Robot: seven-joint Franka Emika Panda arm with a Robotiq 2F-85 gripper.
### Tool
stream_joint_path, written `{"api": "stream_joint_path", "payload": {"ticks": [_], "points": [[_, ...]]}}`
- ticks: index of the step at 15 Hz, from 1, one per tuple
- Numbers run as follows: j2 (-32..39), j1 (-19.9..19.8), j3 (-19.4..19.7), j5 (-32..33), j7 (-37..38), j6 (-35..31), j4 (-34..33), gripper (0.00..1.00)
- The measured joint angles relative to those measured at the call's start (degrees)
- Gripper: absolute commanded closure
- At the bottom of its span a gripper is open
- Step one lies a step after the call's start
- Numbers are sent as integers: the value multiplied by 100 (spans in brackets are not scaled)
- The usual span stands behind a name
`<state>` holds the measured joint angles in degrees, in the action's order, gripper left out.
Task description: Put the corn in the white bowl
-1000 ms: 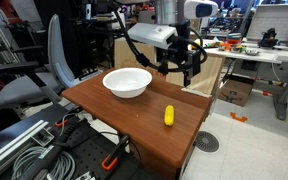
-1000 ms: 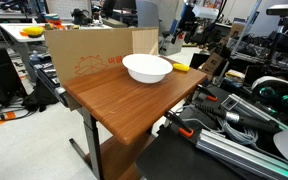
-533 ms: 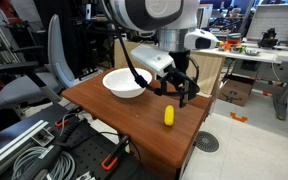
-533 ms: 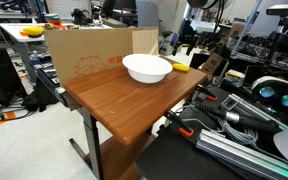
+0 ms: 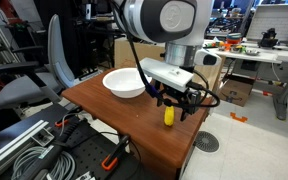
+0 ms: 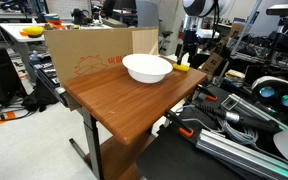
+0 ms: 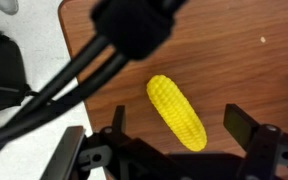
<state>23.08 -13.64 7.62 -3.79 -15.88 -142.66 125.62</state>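
My gripper should next turn in line with the corn's length, then go down around the cob (image 5: 169, 117) (image 7: 178, 113) to close.
The corn (image 7: 176, 112) is a small yellow toy cob lying on the wooden table (image 5: 114, 110). In the wrist view it lies between my open fingers, touching neither. In an exterior view the corn (image 5: 169, 116) shows just under my gripper (image 5: 174, 103), which hangs low over it. In an exterior view the corn (image 6: 182, 68) lies behind the white bowl, below my gripper (image 6: 187, 60). The white bowl (image 5: 127, 82) stands empty on the table, beside the corn; it also shows in an exterior view (image 6: 147, 67).
A cardboard box (image 6: 89, 55) stands along one table edge. An office chair (image 5: 34, 75) is beside the table. Cables and orange clamps (image 5: 111, 160) lie on a black platform beside the table. The corn lies near the table's edge (image 7: 69, 70).
My gripper has come down and now hangs low over the corn. The corn and bowl have not moved.
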Motion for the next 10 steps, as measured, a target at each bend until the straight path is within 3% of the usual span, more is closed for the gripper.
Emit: {"api": "stream_joint_path", "payload": {"ticks": [5,10], "points": [[302,-174,-15,130,-1110,524,-434,0],[693,-191,-28,615,-1313,697,-900,1]]}}
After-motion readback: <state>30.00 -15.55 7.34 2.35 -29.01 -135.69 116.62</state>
